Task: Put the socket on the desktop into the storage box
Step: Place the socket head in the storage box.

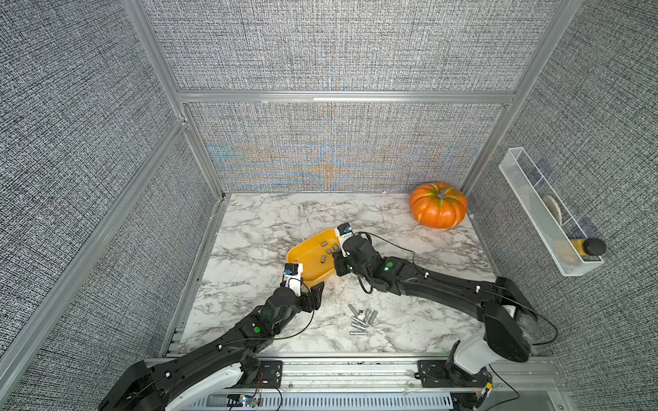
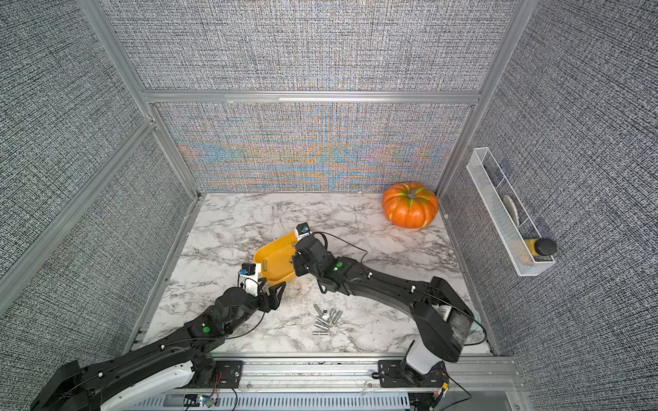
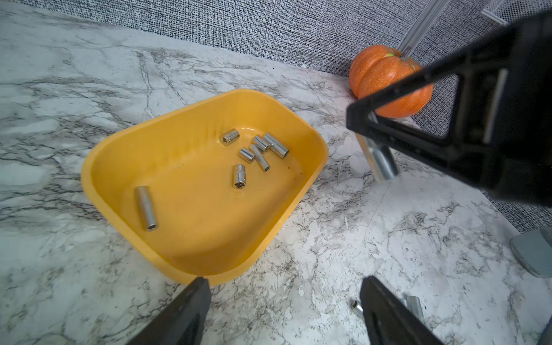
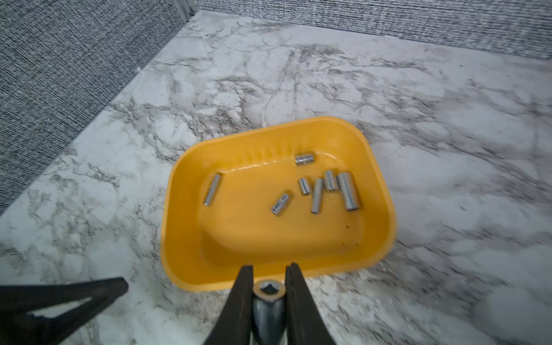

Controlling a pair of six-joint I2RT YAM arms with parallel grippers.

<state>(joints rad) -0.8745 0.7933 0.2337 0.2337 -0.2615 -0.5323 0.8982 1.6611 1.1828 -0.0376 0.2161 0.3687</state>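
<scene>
The right gripper moves outward past the box's near rim and down over the bare bottom inside the box next. There it releases its socket, which still hangs outside.
The yellow-orange storage box point(image 1: 306, 265) sits mid-desktop point(image 1: 267, 220) and holds several chrome sockets point(image 4: 316, 191). My right gripper point(image 4: 268, 268) is shut on one chrome socket point(image 4: 268, 290), whose open hex end faces the camera. It hangs just outside the box's rim; the left wrist view shows this held socket point(image 3: 379, 162) beside the box wall. My left gripper point(image 3: 283, 283) is open and empty, low over the marble at the box's near corner point(image 3: 209, 277). More loose sockets point(image 1: 361, 320) lie in a cluster on the desktop nearer the front.
An orange pumpkin point(image 1: 438, 204) stands in the far right corner. A white wire-mesh basket point(image 1: 548, 213) hangs on the right wall with a black-capped bottle point(image 1: 591, 246) in it. Aluminium rails and grey fabric walls enclose the desktop on three sides.
</scene>
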